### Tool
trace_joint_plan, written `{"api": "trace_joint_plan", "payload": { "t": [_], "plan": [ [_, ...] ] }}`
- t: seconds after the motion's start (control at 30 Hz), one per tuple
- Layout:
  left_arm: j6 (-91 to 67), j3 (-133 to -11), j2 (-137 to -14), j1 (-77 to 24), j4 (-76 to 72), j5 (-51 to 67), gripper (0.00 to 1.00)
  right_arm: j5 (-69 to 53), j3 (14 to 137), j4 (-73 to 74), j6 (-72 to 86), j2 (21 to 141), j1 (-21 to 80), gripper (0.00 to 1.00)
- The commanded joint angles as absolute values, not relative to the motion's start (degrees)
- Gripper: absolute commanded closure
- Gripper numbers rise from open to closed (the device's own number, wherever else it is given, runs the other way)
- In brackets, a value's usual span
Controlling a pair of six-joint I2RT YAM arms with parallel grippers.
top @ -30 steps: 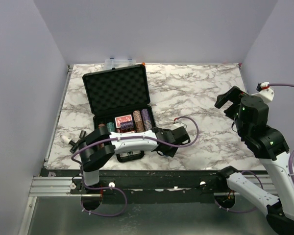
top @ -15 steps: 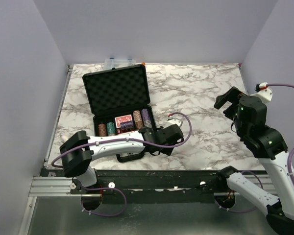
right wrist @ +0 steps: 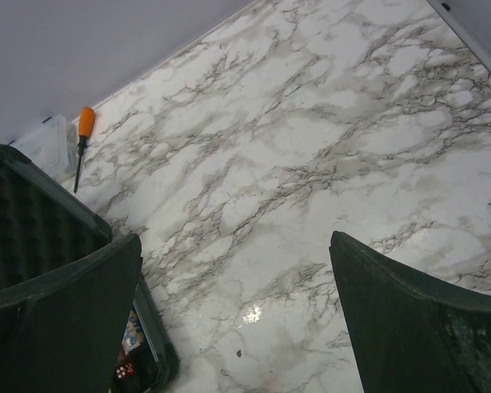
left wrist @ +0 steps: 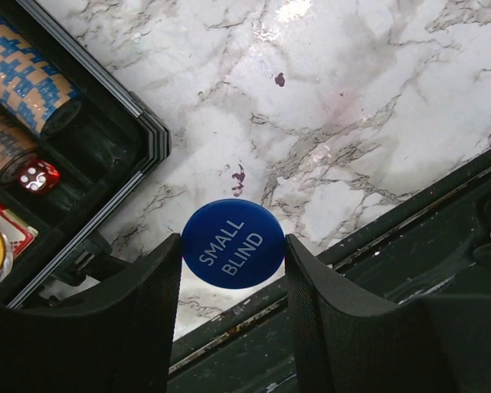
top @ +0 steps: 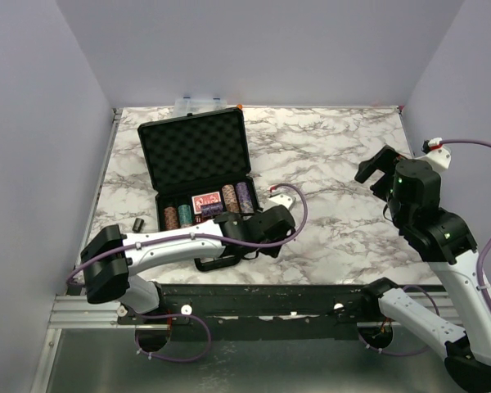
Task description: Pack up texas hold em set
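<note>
The yellow button lies to the left of my left gripper in the top view. My left gripper should next carry the blue button over the case's side in between and release it on top of the yellow button.
The black briefcase (top: 195, 151) lies open at the left, lid up, foam showing. In its base are chip stacks (top: 233, 199) and a red-backed card deck (top: 204, 201). My left gripper (top: 258, 244) hangs low by the case's front right corner, near the table's front edge. It is shut on the blue round button (left wrist: 233, 243), marked SMALL BLIND, held by its edges between both fingers. The left wrist view also shows the case wall (left wrist: 139, 147), a chip stack (left wrist: 24, 78) and a tiny red die (left wrist: 38, 177). My right gripper (top: 375, 170) is open and empty, high over the right side.
A clear plastic organizer box (top: 198, 103) and an orange-handled screwdriver (right wrist: 84, 123) lie at the back wall behind the case. A small dark object (top: 137, 223) lies on the marble left of the case. The table's black front rail (left wrist: 409, 246) runs close under my left gripper.
My left arm has swung left, carrying the gripper from right of the case to its front right corner. The right arm has barely moved.
</note>
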State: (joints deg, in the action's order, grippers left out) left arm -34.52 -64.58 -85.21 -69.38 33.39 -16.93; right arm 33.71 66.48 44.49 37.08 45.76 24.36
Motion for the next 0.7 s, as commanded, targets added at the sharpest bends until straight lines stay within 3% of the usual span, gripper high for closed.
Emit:
{"api": "trace_joint_plan", "payload": {
  "t": [0.0,0.67],
  "plan": [
    [-34.67,-63.09,-82.4,-68.15,35.16,-19.76,0.75,33.13,65.66,43.92,37.62,45.87,24.19,0.0],
    [-32.97,-52.27,-71.73,-55.55,36.47,-21.4,0.75,31.68,64.08,43.25,38.15,46.29,24.21,0.0]
  ]
}}
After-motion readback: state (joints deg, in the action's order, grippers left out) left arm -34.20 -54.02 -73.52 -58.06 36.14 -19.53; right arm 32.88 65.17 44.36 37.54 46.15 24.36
